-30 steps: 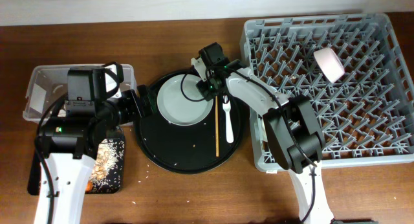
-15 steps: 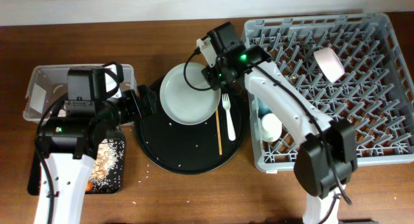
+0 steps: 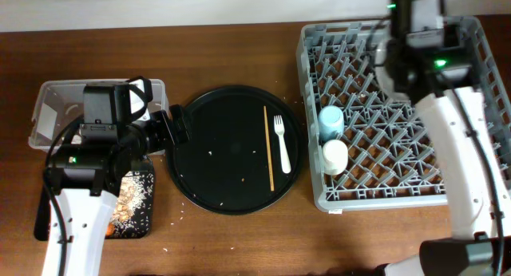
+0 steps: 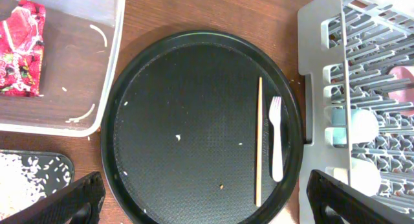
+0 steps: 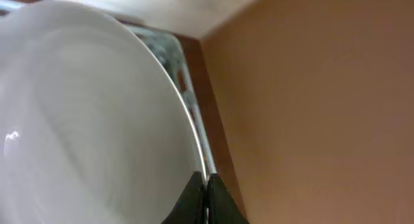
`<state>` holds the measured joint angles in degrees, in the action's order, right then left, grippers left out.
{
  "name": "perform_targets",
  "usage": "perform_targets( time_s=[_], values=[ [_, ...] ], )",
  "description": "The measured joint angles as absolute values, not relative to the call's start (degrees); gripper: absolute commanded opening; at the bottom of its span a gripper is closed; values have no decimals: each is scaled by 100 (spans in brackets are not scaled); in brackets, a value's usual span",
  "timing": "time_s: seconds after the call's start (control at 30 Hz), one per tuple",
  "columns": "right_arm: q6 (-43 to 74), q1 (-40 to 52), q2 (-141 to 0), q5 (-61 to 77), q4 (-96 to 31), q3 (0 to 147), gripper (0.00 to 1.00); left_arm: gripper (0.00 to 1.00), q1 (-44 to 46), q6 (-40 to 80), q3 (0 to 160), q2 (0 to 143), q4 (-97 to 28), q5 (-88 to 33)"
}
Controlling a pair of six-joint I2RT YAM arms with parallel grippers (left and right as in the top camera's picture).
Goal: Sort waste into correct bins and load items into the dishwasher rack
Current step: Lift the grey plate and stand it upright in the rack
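Note:
I will next lower the pale round plate (image 5: 84,120) with my right gripper between the rack's middle wires below and let go of the plate's rim, since the plate already hangs on edge.
My right gripper (image 5: 206,185) is shut on the rim of the pale round plate (image 5: 84,120), which it holds on edge and which fills the left half of the right wrist view. From overhead, the right arm (image 3: 431,69) reaches over the back of the grey dishwasher rack (image 3: 471,172) and hides part of the plate. A light blue cup (image 3: 330,120) and a cream cup (image 3: 335,156) stand in the rack's left side. The white fork (image 4: 277,143) and the wooden stick (image 4: 259,140) lie on the round black tray (image 4: 194,88). My left gripper (image 4: 206,204) hangs open at the tray's left edge, with nothing between its fingers.
The clear tub (image 4: 110,68) at the left holds a red wrapper (image 4: 22,49). Below it, the shallow black tray (image 3: 132,200) holds rice scraps. A few crumbs dot the round tray. The rack's near wall (image 4: 317,68) stands just right of the round tray.
My right arm has lifted the plate off the round tray and swung it right, over the rack. The cups in the rack have come into view. The left arm has not moved.

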<state>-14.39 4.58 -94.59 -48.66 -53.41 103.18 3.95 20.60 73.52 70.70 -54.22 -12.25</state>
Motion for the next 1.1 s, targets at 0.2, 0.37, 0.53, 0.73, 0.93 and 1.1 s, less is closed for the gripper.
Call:
perform_targets(
  time_s=[0.2,0.37,0.53,0.73,0.93,1.1],
  values=[
    [-1516,-75,-10346,-4574,-5336,10175,4,99,395,2060,7352,7070,-5424,-1225],
    [-1520,-56,-10571,-4532,-5334,10175,4,99,395,2060,7352,7070,-5424,-1225],
    [-2685,388,-10575,-4534,-4748,10167,4,99,395,2060,7352,7070,-5424,-1223],
    [-3157,611,-10582,-4359,-4801,10167,23,99,395,2060,7352,7070,-5424,-1225],
    [-3168,648,-10584,-4080,-4814,10165,55,99,395,2060,7352,7070,-5424,-1225],
    [-2891,1245,-10578,-4082,-4779,10165,58,99,395,2060,7352,7070,-5424,-1225]
  ],
)
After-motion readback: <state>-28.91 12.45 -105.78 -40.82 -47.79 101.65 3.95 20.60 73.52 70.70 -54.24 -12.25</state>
